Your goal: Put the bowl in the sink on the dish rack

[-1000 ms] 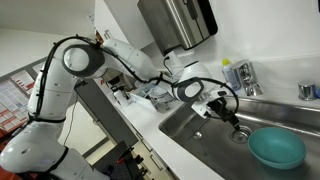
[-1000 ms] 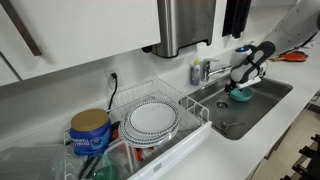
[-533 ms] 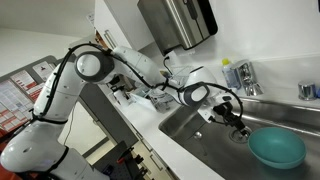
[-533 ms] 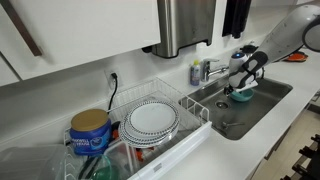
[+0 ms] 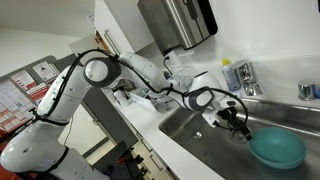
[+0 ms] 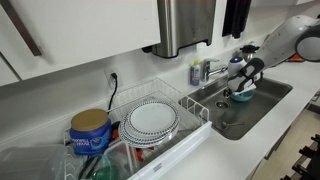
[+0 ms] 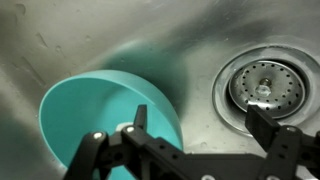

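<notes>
My gripper has the bowl's near rim (image 5: pixel 250 143) (image 7: pixel 168 112) between its open fingers already, so next it should go down a little further and then close its fingers across that rim.
The teal bowl (image 5: pixel 276 148) lies on the floor of the steel sink (image 5: pixel 190 122), beside the round drain (image 7: pixel 259 83). It also shows in the wrist view (image 7: pixel 90 110) and, partly hidden by the gripper, in an exterior view (image 6: pixel 241 96). My gripper (image 7: pixel 204 122) is open and empty low in the sink. One finger hangs over the bowl's rim, the other beside the drain. In an exterior view the gripper (image 5: pixel 240 125) is just left of the bowl. The wire dish rack (image 6: pixel 185 132) holds a patterned plate (image 6: pixel 152 118).
A chrome faucet (image 5: pixel 247 78) and a soap bottle (image 6: pixel 196 72) stand behind the sink. A blue can (image 6: pixel 90 131) sits at the rack's left end. A steel dispenser (image 6: pixel 184 24) hangs on the wall above the counter.
My gripper has moved down into the sink and closer to the bowl. The bowl has not moved.
</notes>
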Robot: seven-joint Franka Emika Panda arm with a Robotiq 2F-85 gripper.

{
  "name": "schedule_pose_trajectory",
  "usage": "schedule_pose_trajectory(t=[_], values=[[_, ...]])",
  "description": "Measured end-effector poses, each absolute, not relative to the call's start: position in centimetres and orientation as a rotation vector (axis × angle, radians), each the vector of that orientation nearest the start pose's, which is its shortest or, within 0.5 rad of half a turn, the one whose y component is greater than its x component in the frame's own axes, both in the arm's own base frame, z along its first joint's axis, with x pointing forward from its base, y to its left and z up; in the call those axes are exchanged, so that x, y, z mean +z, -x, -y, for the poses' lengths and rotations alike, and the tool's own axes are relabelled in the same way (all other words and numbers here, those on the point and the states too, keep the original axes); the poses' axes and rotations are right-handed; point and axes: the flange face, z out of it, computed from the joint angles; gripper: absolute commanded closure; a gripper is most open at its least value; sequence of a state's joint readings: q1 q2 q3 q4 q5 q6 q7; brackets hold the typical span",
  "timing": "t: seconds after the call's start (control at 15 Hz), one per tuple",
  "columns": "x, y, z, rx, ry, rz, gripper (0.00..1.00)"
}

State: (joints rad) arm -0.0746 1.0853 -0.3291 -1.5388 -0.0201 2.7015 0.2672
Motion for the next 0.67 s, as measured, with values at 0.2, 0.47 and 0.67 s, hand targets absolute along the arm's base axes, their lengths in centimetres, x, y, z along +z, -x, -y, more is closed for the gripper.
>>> schedule_pose_trajectory(t=[0.2,0.47,0.67], values=[[4.08,-64.77,24.35,-0.188,3.340,-0.795,0.00],[4.04,-65.16,24.85,-0.196,3.336,-0.793,0.00],[3.72,-65.42,24.93,-0.196,3.324,-0.796,0.00]])
